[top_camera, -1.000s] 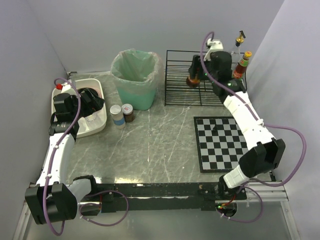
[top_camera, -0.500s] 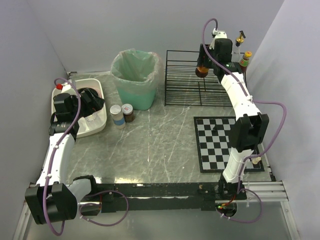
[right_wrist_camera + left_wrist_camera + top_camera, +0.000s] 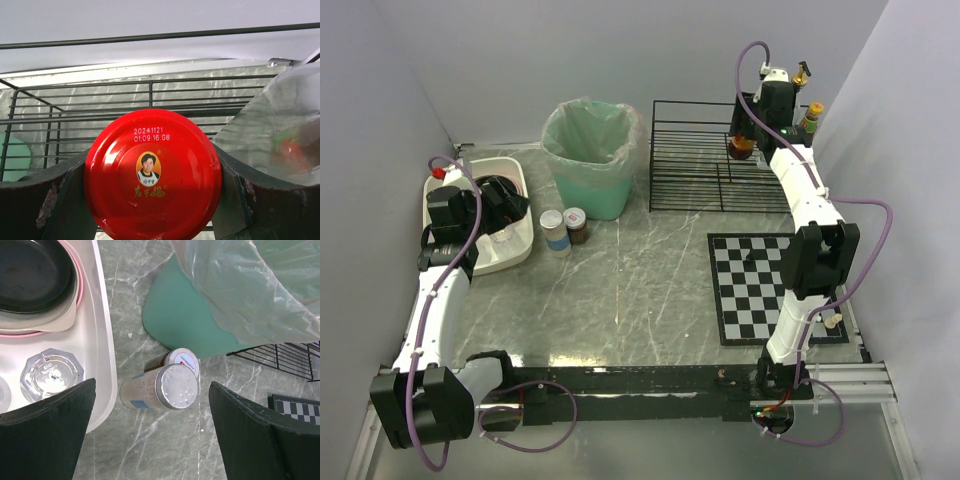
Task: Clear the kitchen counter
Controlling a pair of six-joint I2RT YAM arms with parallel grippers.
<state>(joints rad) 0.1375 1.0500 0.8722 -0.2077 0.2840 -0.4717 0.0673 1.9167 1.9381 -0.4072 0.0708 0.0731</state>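
Observation:
The right gripper lowers the red-lidded sauce jar onto the open wires beside the bottles next.
The grey marble kitchen counter (image 3: 640,290) carries two spice jars side by side: a taller one with a silver lid (image 3: 553,232) (image 3: 175,386) and a smaller dark one with a white lid (image 3: 576,225) (image 3: 183,359). My left gripper (image 3: 512,210) (image 3: 152,407) hangs open above the tub's right edge, with both jars showing in the gap ahead of it and nothing held. My right gripper (image 3: 750,132) (image 3: 152,200) is shut on a red-lidded sauce jar (image 3: 742,150) (image 3: 152,175), held over the back right part of the black wire rack (image 3: 695,170) (image 3: 150,95).
A white tub (image 3: 523,240) (image 3: 100,340) at the left holds a black plate (image 3: 32,270) and a glass cup (image 3: 50,372). A green lined bin (image 3: 590,155) (image 3: 200,325) stands at the back. A checkered mat (image 3: 765,285) lies right. Two bottles (image 3: 808,118) (image 3: 280,130) stand on the rack, at its right end.
My right arm has carried the red-lidded jar to the right and farther back over the rack, close to the bottles. The left arm has stayed still.

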